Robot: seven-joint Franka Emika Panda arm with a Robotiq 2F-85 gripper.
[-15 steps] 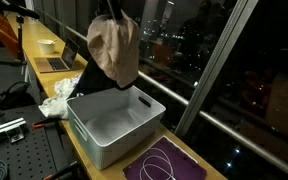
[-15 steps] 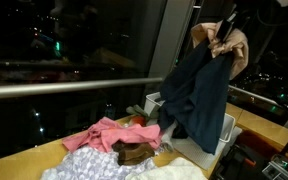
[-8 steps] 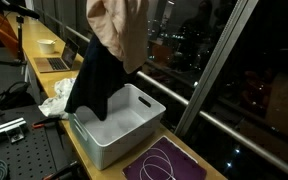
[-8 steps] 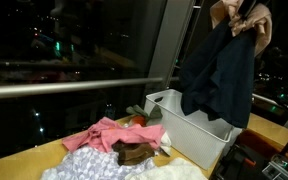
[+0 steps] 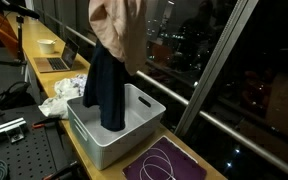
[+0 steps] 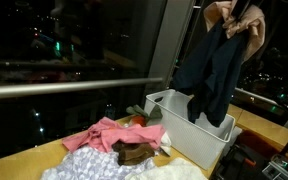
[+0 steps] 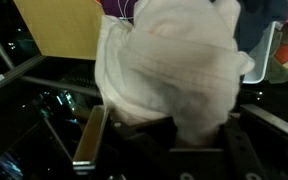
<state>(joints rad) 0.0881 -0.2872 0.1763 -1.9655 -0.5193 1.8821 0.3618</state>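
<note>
My gripper sinks and shifts toward the clothes pile next, over the white bin's open inside, and releases the bundle, since the navy garment (image 5: 106, 90) already hangs there.
My gripper (image 6: 242, 14) is high above the white bin (image 5: 134, 128) and is shut on a bundle of clothes: a tan garment (image 5: 116, 30) bunched at the top and a dark navy garment (image 5: 106, 90) that hangs down from it. The navy garment's lower end reaches into the bin in both exterior views (image 6: 212, 75). In the wrist view the pale cloth (image 7: 179, 65) fills the middle of the frame and is pinched between the fingers (image 7: 174, 135). The bin (image 6: 199, 143) stands on a wooden table.
A pile of clothes lies on the table beside the bin: a pink piece (image 6: 109, 133), a brown piece (image 6: 136, 153) and a white cloth (image 5: 62, 95). A purple mat with a white cable (image 5: 164, 163) lies by the bin. A laptop (image 5: 56, 62) stands farther back. A dark window runs alongside.
The hanging navy garment has swung from beside the bin to over it, and its lower end now hangs inside the bin. The gripper has stayed high and shut.
</note>
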